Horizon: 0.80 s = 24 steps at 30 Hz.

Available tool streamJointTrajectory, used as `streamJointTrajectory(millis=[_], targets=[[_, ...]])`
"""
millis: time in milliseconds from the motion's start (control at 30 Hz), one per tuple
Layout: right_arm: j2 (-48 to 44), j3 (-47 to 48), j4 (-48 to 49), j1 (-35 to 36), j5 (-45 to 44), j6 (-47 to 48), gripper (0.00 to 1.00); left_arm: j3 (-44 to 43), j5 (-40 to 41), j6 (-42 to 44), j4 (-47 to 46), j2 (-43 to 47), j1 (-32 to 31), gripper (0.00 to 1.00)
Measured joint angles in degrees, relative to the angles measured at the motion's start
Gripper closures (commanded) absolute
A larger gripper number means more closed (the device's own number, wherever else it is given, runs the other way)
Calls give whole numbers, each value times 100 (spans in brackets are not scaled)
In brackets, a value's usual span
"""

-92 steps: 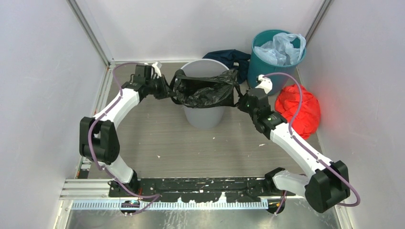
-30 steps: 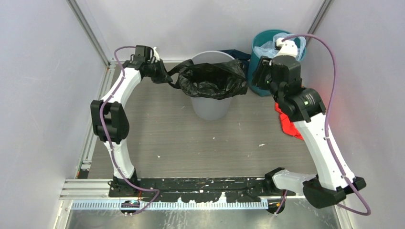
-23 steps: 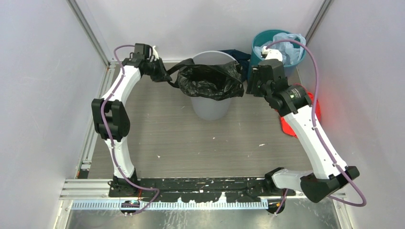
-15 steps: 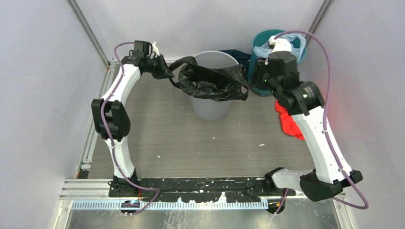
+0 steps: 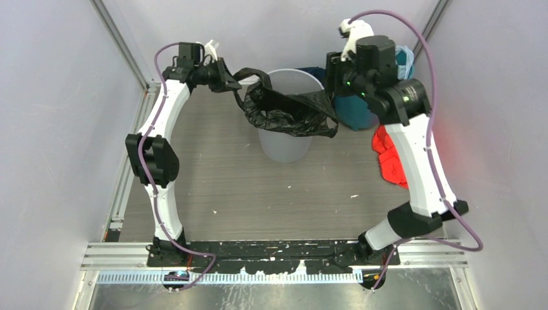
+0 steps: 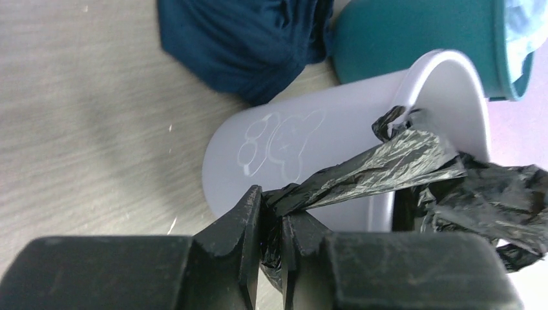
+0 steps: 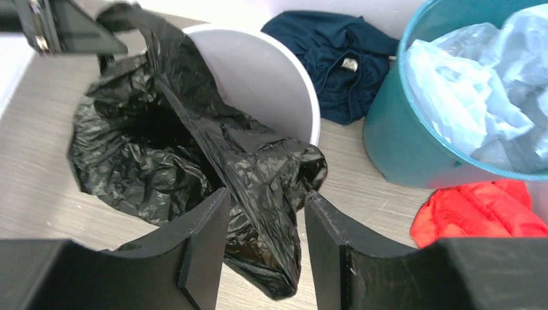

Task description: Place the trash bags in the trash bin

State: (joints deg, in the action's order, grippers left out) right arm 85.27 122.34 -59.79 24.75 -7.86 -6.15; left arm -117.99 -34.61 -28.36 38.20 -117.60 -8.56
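Note:
The bag's taut edge (image 5: 307,97) (image 7: 266,141) leaves the bin's far rim uncovered. So my right gripper lowers onto that edge next, toward the left in the top view.
The black trash bag (image 5: 291,113) drapes over the mouth of the light grey trash bin (image 5: 284,150), and its right side hangs down outside the front right rim. My left gripper (image 5: 236,77) is shut on a stretched strip of the bag (image 6: 388,165) up at the left of the bin (image 6: 323,139); the left wrist view shows the plastic pinched between its fingers (image 6: 271,219). My right gripper (image 5: 333,84) is open and raised above the bin's right side. In the right wrist view its fingers (image 7: 266,239) frame the bag (image 7: 194,142) and the bin's rim (image 7: 304,84) below without touching them.
A teal bin (image 5: 357,113) holding a pale blue plastic bag (image 7: 465,90) stands right of the grey bin. A red cloth bundle (image 5: 388,155) lies in front of it. A dark blue cloth (image 7: 336,51) lies behind the grey bin. Walls close in on three sides.
My right arm has risen and swung back over the bin's right side, with the gripper open. The bag's right side has slumped over the front rim. My left gripper has lifted its strip a little.

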Motion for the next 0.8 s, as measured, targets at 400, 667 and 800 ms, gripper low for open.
streamJointTrajectory(millis=[400, 667, 800], targets=[[1228, 411, -243, 693, -177, 1163, 49, -1799, -345, -122, 354, -1237, -72, 83], [1445, 420, -243, 1003, -223, 1725, 48, -2361, -363, -157, 627, -1731, -83, 83], [1626, 509, -240, 1051, -229, 1930, 48, -2361, -402, -168, 629, -1731, -83, 83]])
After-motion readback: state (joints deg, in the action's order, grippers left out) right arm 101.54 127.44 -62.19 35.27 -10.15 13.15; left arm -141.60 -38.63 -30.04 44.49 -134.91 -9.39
